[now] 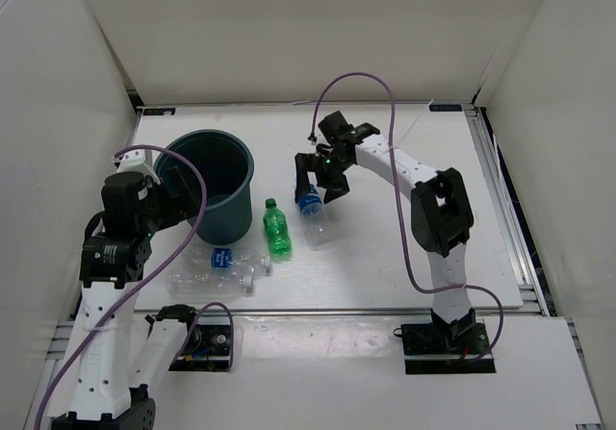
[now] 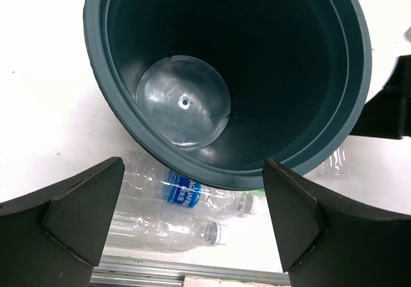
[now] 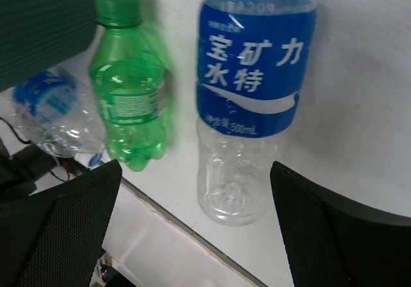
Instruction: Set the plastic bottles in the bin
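Observation:
My right gripper is open, and the bottle lies just below, between the open fingers. It needs to move down onto the clear body [image 1: 313, 215] [image 3: 241, 151] beside the blue label and close.
The dark teal bin [image 1: 248, 172] stands at the table's back left; its inside [image 2: 289, 75] looks empty. My left gripper [image 1: 179, 188] is open and empty over its near-left rim [image 2: 192, 216]. Two clear bottles [image 1: 223, 259] [image 1: 204, 279] lie in front of the bin, also seen in the left wrist view [image 2: 183, 191] [image 2: 160, 229]. The green bottle [image 1: 276, 228] [image 3: 128, 101] lies right of the bin. My right gripper [image 1: 322, 178] is open and empty [image 3: 192, 229], just above a clear blue-labelled bottle [image 1: 312, 211] [image 3: 253, 94] lying between its fingers.
White enclosure walls close in the left, back and right. Purple cables [image 1: 361, 76] arc over both arms. A metal rail [image 1: 327, 312] marks the table's near edge, close to the lying bottles. The bin's side [image 3: 38, 24] fills the right wrist view's top-left corner.

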Available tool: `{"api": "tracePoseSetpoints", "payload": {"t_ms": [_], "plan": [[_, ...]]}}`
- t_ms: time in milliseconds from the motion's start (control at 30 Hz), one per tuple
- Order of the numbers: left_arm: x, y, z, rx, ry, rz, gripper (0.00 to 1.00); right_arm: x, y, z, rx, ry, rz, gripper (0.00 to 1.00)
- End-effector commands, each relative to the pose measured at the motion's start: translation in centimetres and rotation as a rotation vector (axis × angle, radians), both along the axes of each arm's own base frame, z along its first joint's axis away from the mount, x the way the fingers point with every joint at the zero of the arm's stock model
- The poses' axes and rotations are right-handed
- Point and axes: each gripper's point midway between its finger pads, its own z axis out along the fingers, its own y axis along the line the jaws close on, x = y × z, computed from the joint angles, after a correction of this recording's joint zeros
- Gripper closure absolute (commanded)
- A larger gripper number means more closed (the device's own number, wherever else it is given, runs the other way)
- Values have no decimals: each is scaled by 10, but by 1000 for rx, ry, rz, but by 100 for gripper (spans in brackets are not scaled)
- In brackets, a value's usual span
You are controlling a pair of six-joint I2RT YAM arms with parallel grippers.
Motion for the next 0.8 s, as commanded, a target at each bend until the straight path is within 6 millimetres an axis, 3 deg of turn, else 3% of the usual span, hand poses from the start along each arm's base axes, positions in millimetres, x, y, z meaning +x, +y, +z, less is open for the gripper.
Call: {"api": "tracePoseSetpoints", "payload": {"t_ms": [0, 100, 300, 467, 700, 767], "plan": [[-2, 4, 0, 20, 13, 5, 0, 0, -5, -25, -52, 3, 13, 0], [-3, 4, 6, 19, 6, 5, 0, -1, -11, -41, -93, 15, 15, 0], [-3, 6, 10, 33, 4, 10, 0, -5, -16, -62, -132, 55, 13, 13], [-4, 7, 12, 38, 4, 18, 0, -7, -19, -66, -146, 59, 11, 35], [-7, 9, 8, 35, 13, 30, 0, 3, -21, -12, -72, -35, -31, 51], [-9, 13, 10, 37, 3, 55, 0, 9, -20, 23, -24, -82, -51, 57]]}}
